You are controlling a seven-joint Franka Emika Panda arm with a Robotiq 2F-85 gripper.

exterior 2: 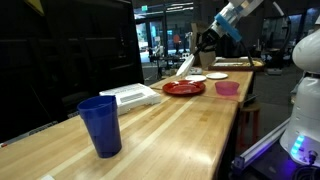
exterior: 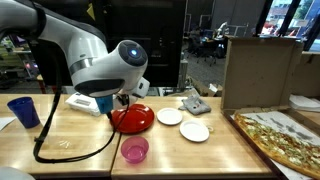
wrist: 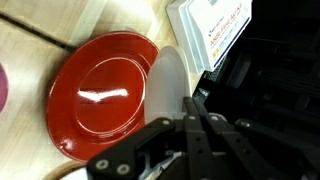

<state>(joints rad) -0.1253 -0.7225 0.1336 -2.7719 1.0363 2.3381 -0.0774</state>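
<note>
The white flat thing goes down toward the hollow of the red plate (exterior 2: 184, 88) (wrist: 112, 95) next and my gripper releases it there, since it still hangs above the red plate.
My gripper (wrist: 191, 101) hangs over the right rim of a red plate (wrist: 100, 95) and is shut on a white flat thing (wrist: 168, 82), which looks like a small plate seen on edge. It juts out from the fingertips over the red plate. In an exterior view the white thing (exterior 2: 185, 66) slants down from the gripper (exterior 2: 205, 42) above the red plate (exterior 2: 183, 88). In the view from the front, the arm's wrist hides most of the gripper (exterior: 113, 103), which sits just above the red plate (exterior: 132, 118).
Two white plates (exterior: 169, 116) (exterior: 194, 131) and a grey object (exterior: 194, 104) lie beside the red plate. A pink bowl (exterior: 135, 150) and a blue cup (exterior: 24, 111) stand near the front. A white box (exterior: 85, 101), a black cable (exterior: 60, 150) and an open pizza box (exterior: 280, 140) are nearby.
</note>
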